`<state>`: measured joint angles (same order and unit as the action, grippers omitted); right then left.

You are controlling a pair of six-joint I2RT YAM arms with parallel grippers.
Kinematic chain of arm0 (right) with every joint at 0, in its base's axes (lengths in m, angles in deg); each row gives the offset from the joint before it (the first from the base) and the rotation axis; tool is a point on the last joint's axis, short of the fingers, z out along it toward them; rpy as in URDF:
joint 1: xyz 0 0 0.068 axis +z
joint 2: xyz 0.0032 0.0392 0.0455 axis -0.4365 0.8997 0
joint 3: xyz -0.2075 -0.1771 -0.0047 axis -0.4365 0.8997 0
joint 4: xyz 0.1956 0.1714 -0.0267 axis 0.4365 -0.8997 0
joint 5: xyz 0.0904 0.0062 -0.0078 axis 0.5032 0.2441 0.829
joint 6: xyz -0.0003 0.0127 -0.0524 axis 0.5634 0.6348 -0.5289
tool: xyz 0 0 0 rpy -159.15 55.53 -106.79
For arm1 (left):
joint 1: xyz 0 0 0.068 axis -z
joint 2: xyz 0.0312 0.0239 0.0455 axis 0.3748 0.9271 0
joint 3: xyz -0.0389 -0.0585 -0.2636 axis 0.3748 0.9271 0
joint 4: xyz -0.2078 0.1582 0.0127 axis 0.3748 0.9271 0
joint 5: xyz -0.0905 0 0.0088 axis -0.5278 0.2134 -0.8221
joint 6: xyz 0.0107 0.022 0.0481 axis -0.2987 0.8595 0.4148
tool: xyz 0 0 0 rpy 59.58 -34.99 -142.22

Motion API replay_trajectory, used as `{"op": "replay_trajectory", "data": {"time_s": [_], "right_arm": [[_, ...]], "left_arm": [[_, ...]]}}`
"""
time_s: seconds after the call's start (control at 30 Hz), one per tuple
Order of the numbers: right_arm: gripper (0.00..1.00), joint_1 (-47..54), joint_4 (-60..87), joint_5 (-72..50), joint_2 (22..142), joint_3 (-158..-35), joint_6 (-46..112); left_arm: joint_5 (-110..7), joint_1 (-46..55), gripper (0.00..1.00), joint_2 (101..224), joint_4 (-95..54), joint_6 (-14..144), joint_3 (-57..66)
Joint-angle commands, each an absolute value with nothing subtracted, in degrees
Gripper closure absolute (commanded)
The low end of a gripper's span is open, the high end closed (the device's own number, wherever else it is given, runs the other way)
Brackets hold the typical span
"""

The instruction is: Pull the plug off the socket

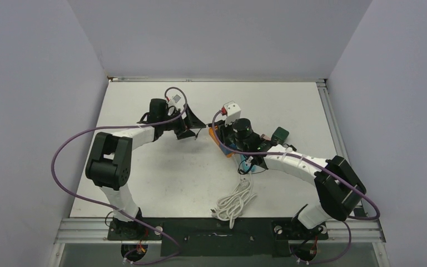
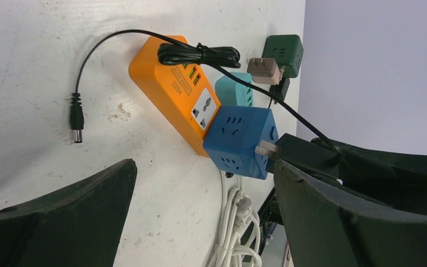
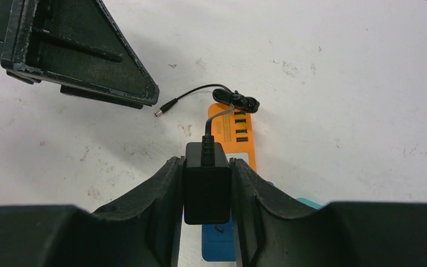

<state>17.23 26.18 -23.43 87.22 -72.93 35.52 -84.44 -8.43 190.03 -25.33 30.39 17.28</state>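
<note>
I should next move my right gripper from the blue cube socket toward the right in the top view and down beside the teal power strip, as the black block's prongs are fully out of the socket.
The blue cube plug sits on the near end of the orange socket strip. It also shows under my right gripper, with the strip beyond it. My right gripper is shut on a small black block on a thin black wire. The block is at the cube's side, and its metal prongs show fully bared, out of the cube's slots. My left gripper is open and empty, just left of the strip, touching nothing. It shows in the top view beside the right gripper.
A teal power strip, a dark green cube adapter and a brownish plug lie to the right of the orange strip. The wire's coiled bundle rests on the strip, its barrel end on the table. A white cable coil lies near the front.
</note>
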Motion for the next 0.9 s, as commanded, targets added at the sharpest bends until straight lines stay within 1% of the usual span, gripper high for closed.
{"op": "replay_trajectory", "data": {"time_s": [0.0,0.3,0.43,0.53,0.6,0.73,0.8,0.87], "right_arm": [[0.95,17.28,33.31,-22.05,85.99,-71.82,35.30],[0.95,17.28,34.53,-20.01,85.04,-71.04,35.69],[0.95,17.32,35.38,-16.67,82.33,-70.44,35.98],[0.95,17.37,35.34,-16.90,78.95,-69.97,36.07],[0.95,17.41,34.41,-18.58,76.43,-69.90,35.96],[0.95,17.41,30.95,-26.94,71.68,-70.53,35.37],[0.95,17.31,27.43,-32.53,70.07,-71.96,34.80],[0.95,17.28,22.56,-40.64,69.17,-74.03,35.16]], "left_arm": [[-83.92,-6.80,0.10,191.38,-23.78,33.69,14.22],[-82.28,-6.53,0.10,190.68,-23.25,34.16,14.20],[-79.46,-7.41,0.10,187.32,-22.13,35.51,14.43],[-76.45,-8.27,0.10,184.12,-19.27,38.54,14.08],[-74.73,-8.66,0.10,182.21,-18.19,40.08,13.94],[-73.16,-9.27,0.10,179.11,-18.85,40.46,15.03],[-72.35,-9.35,0.10,178.51,-18.74,40.72,15.32],[-71.95,-9.43,0.10,178.34,-18.30,41.05,15.25]]}}
